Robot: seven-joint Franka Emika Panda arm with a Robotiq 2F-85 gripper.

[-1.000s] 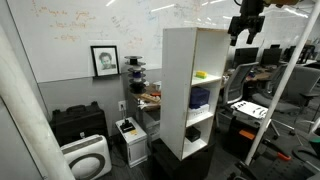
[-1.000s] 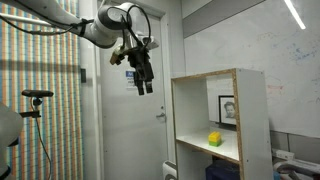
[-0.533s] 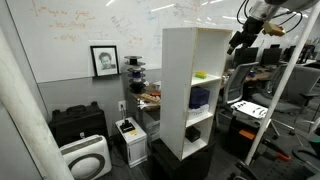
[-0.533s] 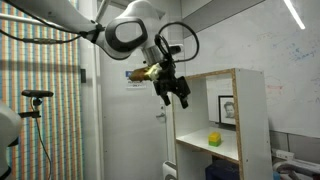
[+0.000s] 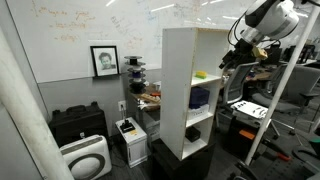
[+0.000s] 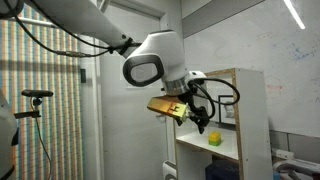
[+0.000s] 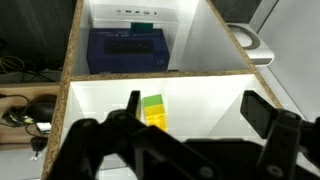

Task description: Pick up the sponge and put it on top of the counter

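I should move my gripper outward, down and to the left in the wrist view, around the sponge (image 5: 201, 74) (image 7: 154, 109), because it is past my fingers and off their middle.
The sponge (image 7: 154, 109) is a small yellow block with a green end. It lies on the floor of the top compartment of the counter (image 7: 160, 77), a tall white open-fronted shelf unit. The sponge also shows in both exterior views (image 5: 201, 74) (image 6: 213, 139). My gripper (image 7: 197, 112) is open and empty. It sits at the front of that compartment, with the sponge beside its left finger and apart from it. In both exterior views the gripper (image 5: 227, 59) (image 6: 204, 119) hangs just in front of the counter (image 5: 178, 60) (image 6: 205, 77), near its top compartment.
A dark blue-purple box (image 7: 127, 50) fills the middle compartment (image 5: 199, 98). Beside the shelf unit are a low cluttered desk (image 5: 150, 100), a black case (image 5: 78, 123) and a white appliance (image 5: 86, 158). Office chairs and desks (image 5: 250, 105) stand on the arm's side.
The arm has come down from above and beside the counter's top to the front of the top compartment, closer to the sponge. The sponge has not moved.
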